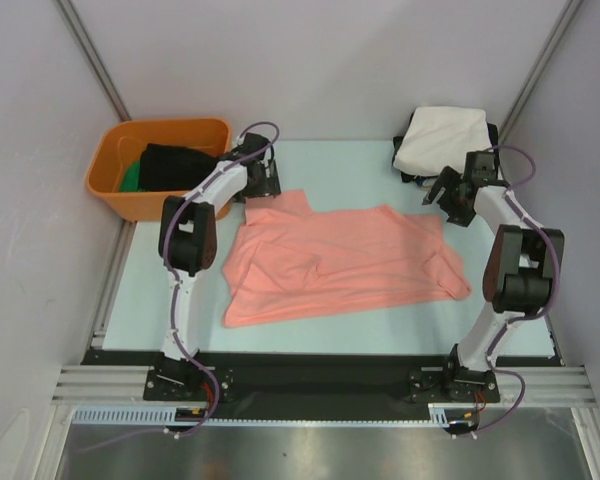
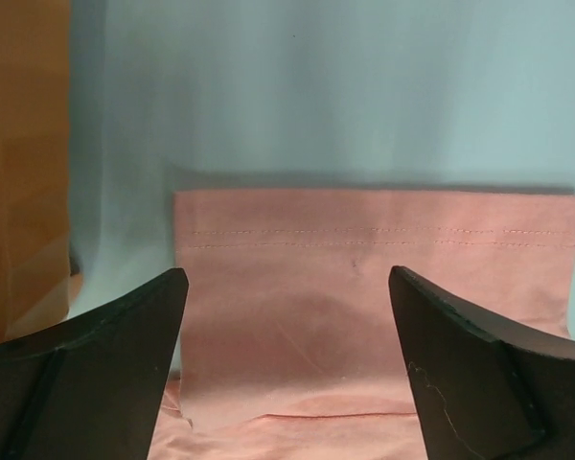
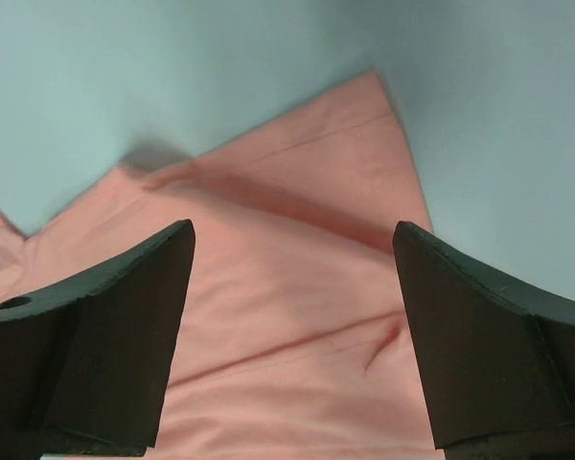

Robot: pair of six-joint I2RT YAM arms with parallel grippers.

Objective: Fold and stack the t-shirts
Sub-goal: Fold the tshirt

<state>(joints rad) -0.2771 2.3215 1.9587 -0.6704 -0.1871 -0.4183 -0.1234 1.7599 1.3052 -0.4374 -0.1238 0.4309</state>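
Note:
I will next lower my left gripper gently toward the orange tub to close on the sleeve's hemmed corner [image 2: 217,245], because that corner is below it, beside the tub.
A salmon-pink t-shirt [image 1: 340,260] lies spread and wrinkled across the middle of the table. My left gripper [image 1: 264,188] hovers open over its far left sleeve. In the left wrist view that hemmed sleeve [image 2: 364,287] lies flat between and beyond the spread gripper [image 2: 286,278]. My right gripper [image 1: 438,194] is open above the shirt's far right corner. The right wrist view shows pink cloth [image 3: 287,287] under the wide-apart gripper [image 3: 293,230], which holds nothing. A folded cream-white t-shirt [image 1: 442,138] rests on a black one [image 1: 406,168] at the back right.
An orange tub [image 1: 130,190] stands at the back left, holding black cloth [image 1: 175,165] and something green [image 1: 130,180]; its wall shows as an orange band [image 2: 19,144] in the left wrist view. Grey walls enclose the light blue table [image 1: 350,165].

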